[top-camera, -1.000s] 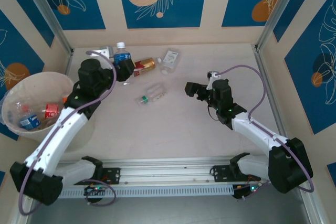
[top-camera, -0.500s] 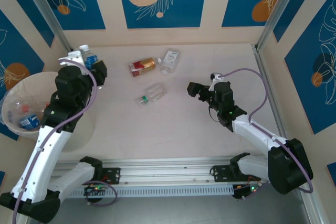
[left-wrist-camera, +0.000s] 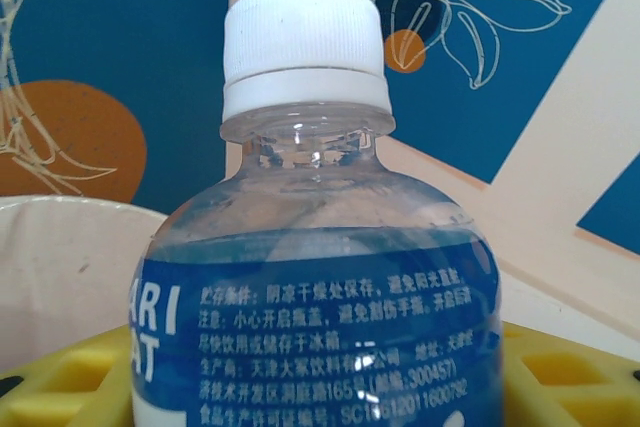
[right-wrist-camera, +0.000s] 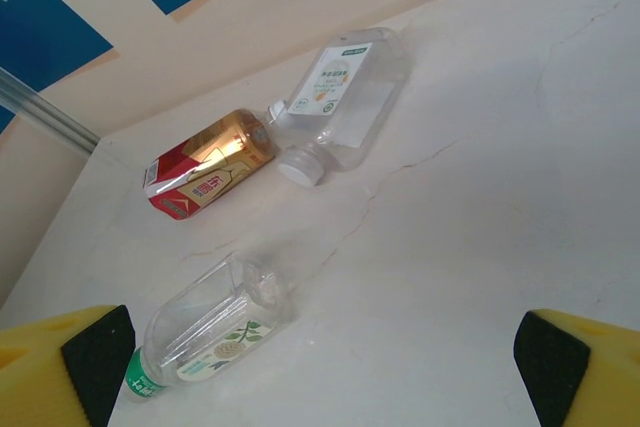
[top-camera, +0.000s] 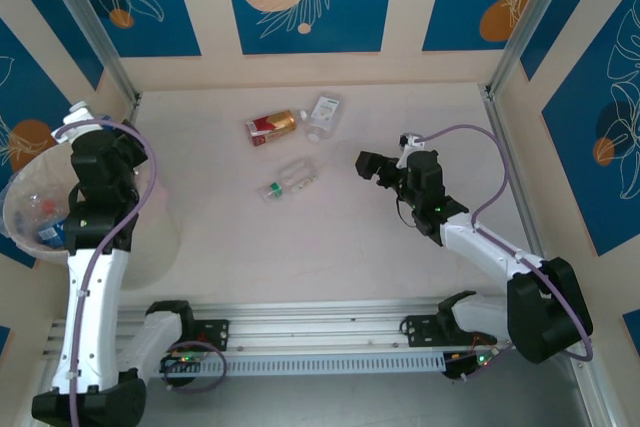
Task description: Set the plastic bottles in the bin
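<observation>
The bottle still hangs by the bin's far rim, so my left gripper will next draw back and tip downward over the bin's opening (top-camera: 54, 189) to release it.
My left gripper (top-camera: 88, 127) is shut on a blue-labelled plastic bottle (left-wrist-camera: 310, 247) with a white cap (top-camera: 76, 110), held upright above the far rim of the bin (top-camera: 150, 247). The bin's cream wall (left-wrist-camera: 60, 257) lies behind the bottle, and several bottles lie inside it (top-camera: 50, 234). Three bottles lie on the table: a red-and-gold one, a clear one with a white cap (right-wrist-camera: 345, 97), and a clear one with a green cap (right-wrist-camera: 210, 332). My right gripper (top-camera: 366, 165) hangs open, right of the green-capped bottle (top-camera: 288, 179), nothing between its fingers (right-wrist-camera: 60, 362).
The bin stands at the table's left edge, beside the left arm. Blue and cream walls with metal posts (top-camera: 95, 32) close in the back and sides. A rail (top-camera: 320, 332) runs along the near edge between the arm bases.
My left arm has swung left from the back of the table to above the bin, carrying the blue-labelled bottle. The right arm has barely moved.
</observation>
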